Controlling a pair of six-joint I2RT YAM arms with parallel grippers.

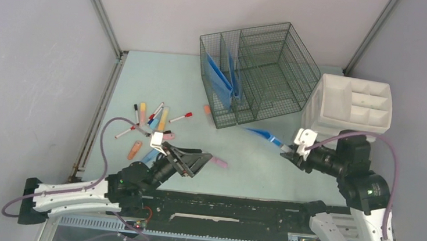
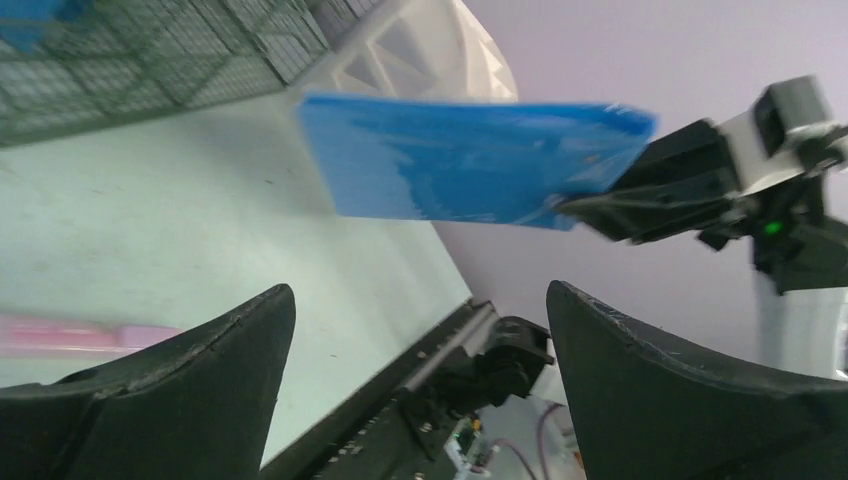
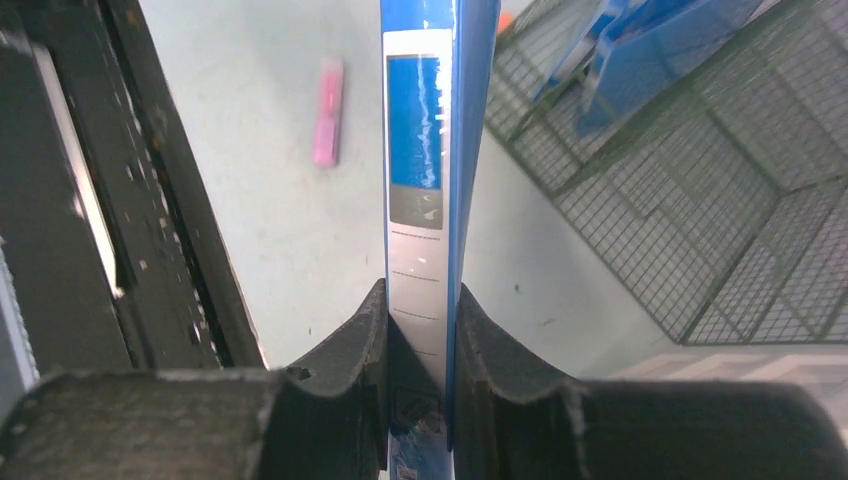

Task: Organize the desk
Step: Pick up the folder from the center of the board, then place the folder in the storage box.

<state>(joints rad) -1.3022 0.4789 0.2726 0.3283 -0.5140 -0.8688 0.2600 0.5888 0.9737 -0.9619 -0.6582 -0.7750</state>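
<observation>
My right gripper rises outward over the wire basket's wide section (image 1: 279, 67) (image 3: 705, 225) next, tilts the folder flatter, then lowers and releases it there, since that section is empty.
The pale mint-green desk (image 1: 161, 87) carries scattered pens and markers (image 1: 152, 119) at the left. My right gripper (image 1: 287, 156) is shut on a thin blue folder (image 1: 263, 135) and holds it edge-up above the desk in front of the wire basket (image 1: 256, 72). The folder fills the middle of the right wrist view (image 3: 425, 140) and shows flat-on in the left wrist view (image 2: 460, 160). My left gripper (image 1: 208, 158) is open and empty, well above the desk beside a pink marker (image 1: 219, 162).
Two more blue folders (image 1: 221, 77) stand in the wire basket's left compartments. A white divided organiser (image 1: 352, 106) stands tilted at the right. An orange piece (image 1: 207, 109) lies by the basket. A black rail (image 1: 238, 213) runs along the near edge.
</observation>
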